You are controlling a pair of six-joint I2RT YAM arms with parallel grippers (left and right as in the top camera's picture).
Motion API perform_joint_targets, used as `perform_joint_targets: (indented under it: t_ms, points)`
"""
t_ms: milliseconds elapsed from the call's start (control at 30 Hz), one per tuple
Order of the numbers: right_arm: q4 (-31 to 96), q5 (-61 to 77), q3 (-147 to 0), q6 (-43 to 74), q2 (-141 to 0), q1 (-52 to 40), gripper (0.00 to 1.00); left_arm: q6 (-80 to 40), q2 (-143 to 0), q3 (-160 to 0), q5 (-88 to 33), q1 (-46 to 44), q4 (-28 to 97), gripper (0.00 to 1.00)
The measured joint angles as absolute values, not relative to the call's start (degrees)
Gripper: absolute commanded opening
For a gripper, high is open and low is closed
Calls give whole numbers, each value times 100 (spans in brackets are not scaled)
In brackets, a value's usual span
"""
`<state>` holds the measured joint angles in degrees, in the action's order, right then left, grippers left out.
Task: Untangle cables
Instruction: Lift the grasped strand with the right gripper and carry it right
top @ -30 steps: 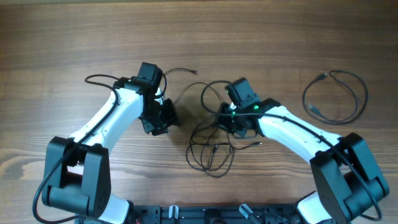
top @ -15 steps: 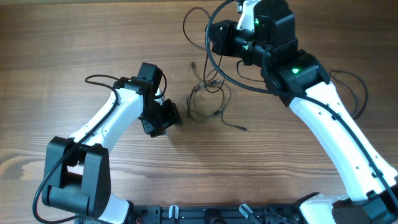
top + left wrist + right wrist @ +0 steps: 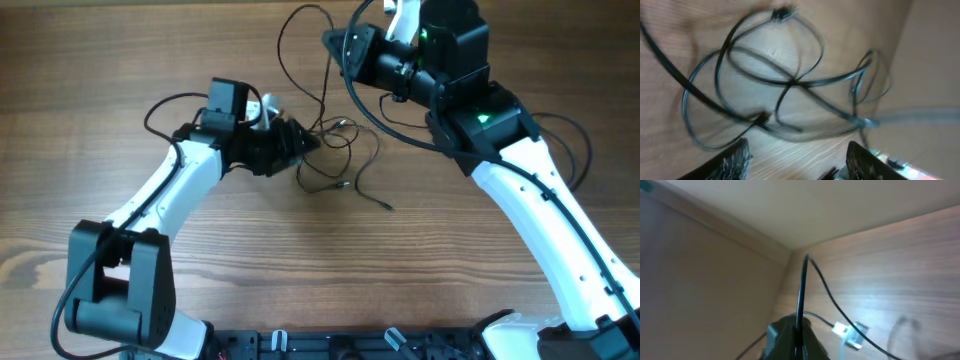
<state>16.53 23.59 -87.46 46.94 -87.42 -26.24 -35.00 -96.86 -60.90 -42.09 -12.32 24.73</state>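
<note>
The robot should next use its right gripper to pull the piece of black cable to the right in the overhead view, toward the coiled cable (image 3: 587, 150) and off the tangle, and then let go of it.
A tangle of thin black cables (image 3: 335, 160) lies on the wooden table, and some strands rise from it to my raised right gripper (image 3: 336, 48). In the right wrist view, the right gripper (image 3: 798, 335) is shut on one black cable (image 3: 801, 290), which sticks up past its fingertips. My left gripper (image 3: 300, 146) is low at the left edge of the tangle, pointing right. In the left wrist view, the left gripper (image 3: 800, 162) is open and empty. The blurred cable loops (image 3: 785, 85) lie just ahead of its fingers (image 3: 735, 160).
Another black cable (image 3: 578, 140) lies coiled at the right, partly hidden behind my right arm. A white connector (image 3: 850, 332) shows below the right gripper. The left arm's own lead (image 3: 165, 105) loops beside its wrist.
My left gripper has swung up and right to the edge of the tangle. My right gripper has risen with its cable, and the tangle has shifted slightly.
</note>
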Motion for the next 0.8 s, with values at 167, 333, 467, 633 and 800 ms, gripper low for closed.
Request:
perform_joint_targets:
  t_ms: [167,333,467,633,800]
  points:
    - [134,3197,-8748,5614,-8698,-2624,5,-4609,-9684,-6093,-4318,-1170,1806,70]
    - [-266,3756,-8759,6241,-8567,-2624,5,-5142,-9684,-6093,-4342,-1170,1734,70]
    - [-222,3940,-8759,6344,-8567,-2624,5,-5249,-9684,-6093,-4342,-1170,1653,68]
    - [1426,3339,-8844,5732,-8547,-2456,4,-5188,-9679,-6114,-4185,-1173,2392,67]
    - [3846,1566,-8827,4744,-8543,-1577,5,-4882,-9675,-6099,-3013,-1173,4180,68]
